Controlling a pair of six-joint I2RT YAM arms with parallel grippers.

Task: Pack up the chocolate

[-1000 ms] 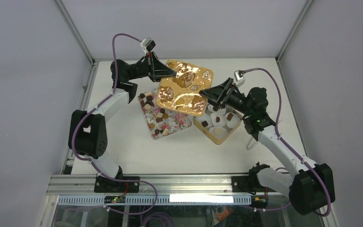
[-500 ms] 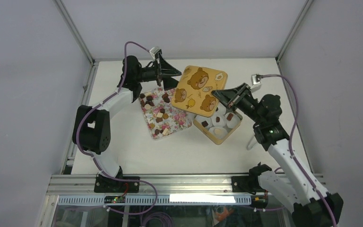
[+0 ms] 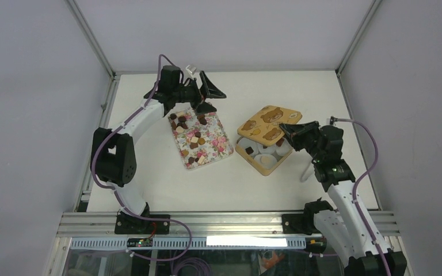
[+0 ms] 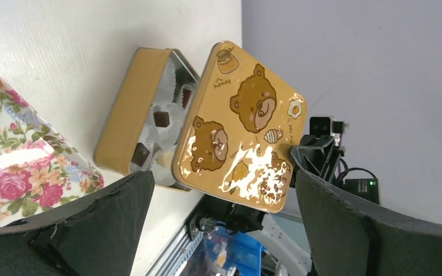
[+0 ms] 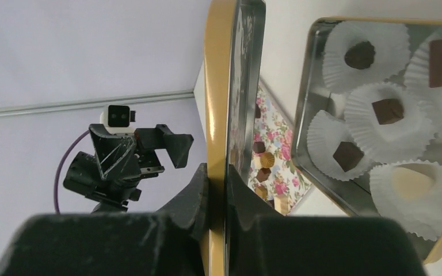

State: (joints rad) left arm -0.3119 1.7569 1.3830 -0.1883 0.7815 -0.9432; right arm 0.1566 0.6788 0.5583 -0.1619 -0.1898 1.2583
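The robot's right gripper will move down and slightly back to let go of the lid over the open tin (image 3: 264, 154) (image 5: 383, 123), because the lid is tilted and leaves the tin's near cups uncovered.
Several small chocolate (image 3: 185, 122) pieces, dark and tan, lie on the pink floral tray (image 3: 207, 156). More chocolate (image 5: 388, 110) sits in white paper cups inside the open gold tin (image 3: 252, 160). My right gripper (image 5: 217, 178) is shut on the edge of the bear-printed tin lid (image 3: 266, 123), holding it tilted over the tin's far side. In the left wrist view the lid (image 4: 242, 126) leans above the tin (image 4: 129, 109). My left gripper (image 3: 210, 98) hangs open and empty above the tray's far end.
White paper cups (image 5: 383, 123) fill the tin, one holding a cream piece (image 5: 410, 183). The floral tray (image 5: 273, 126) lies just left of the tin. A metal frame rail (image 3: 224, 221) runs along the near table edge.
My left gripper let go of the lid, opened and moved down and slightly to the right. My right gripper shut on the lid's edge and carried it right and down over the tin.
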